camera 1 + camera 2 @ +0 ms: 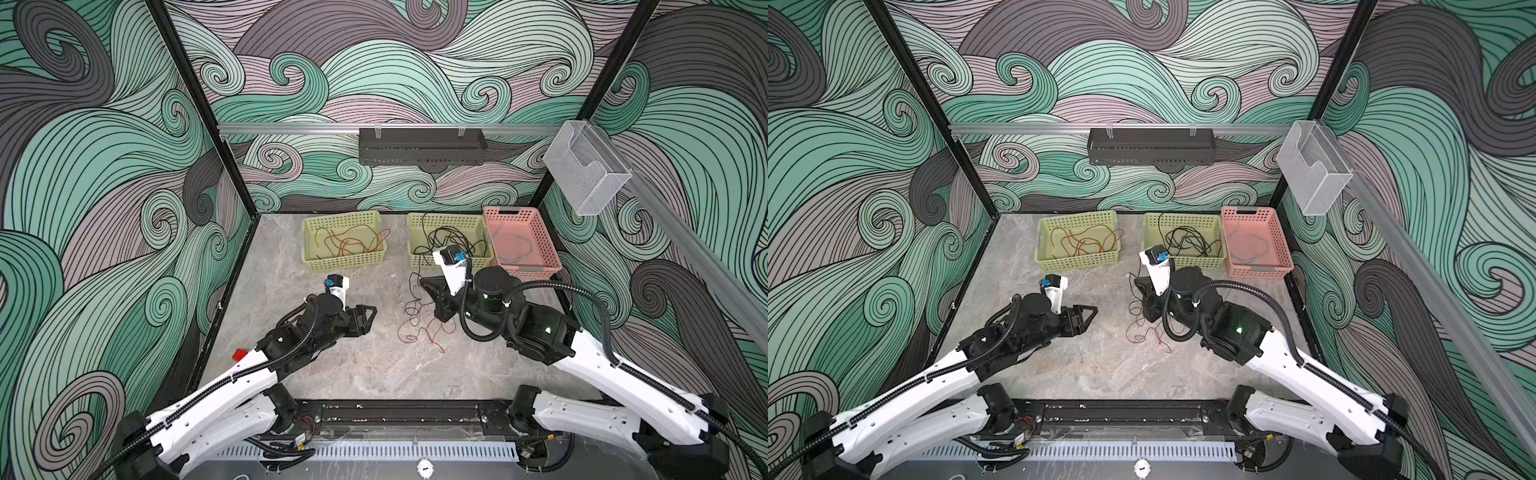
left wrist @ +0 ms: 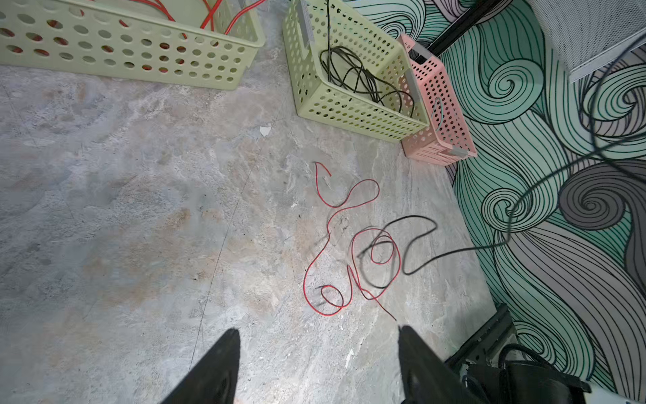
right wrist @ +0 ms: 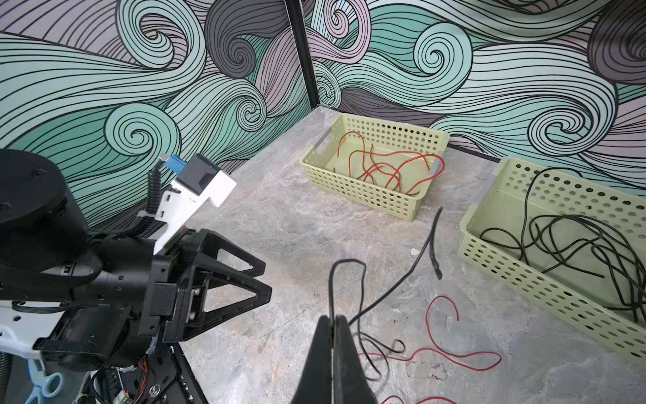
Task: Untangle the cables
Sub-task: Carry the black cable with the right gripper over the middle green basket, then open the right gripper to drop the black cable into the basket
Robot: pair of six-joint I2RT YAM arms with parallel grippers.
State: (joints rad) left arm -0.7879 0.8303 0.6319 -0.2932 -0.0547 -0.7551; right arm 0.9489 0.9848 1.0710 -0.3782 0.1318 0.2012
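Next, my right gripper moves outward from the tangle, over the basket, and releases the black cable, since black cables already lie in one green basket [image 1: 441,232] [image 3: 565,235].
A loose tangle of red and black cables [image 1: 419,326] [image 1: 1144,328] lies on the table right of centre. My right gripper [image 3: 332,317] [image 1: 423,283] is shut on a black cable [image 3: 393,292] that loops up from its tips and trails down to the tangle. In the left wrist view this black cable [image 2: 419,245] lifts off the table across a red cable [image 2: 351,206]. My left gripper [image 2: 318,330] [image 1: 370,320] stands open and holds nothing, just left of the tangle, with the red cable's ends well away from its fingertips.
At the back stand a green basket [image 1: 345,262] with red-orange cables, a green basket [image 1: 451,220] with black cables, and a pink basket [image 1: 545,245] with a faint loop of cable. Patterned walls close in the left, back and right sides.
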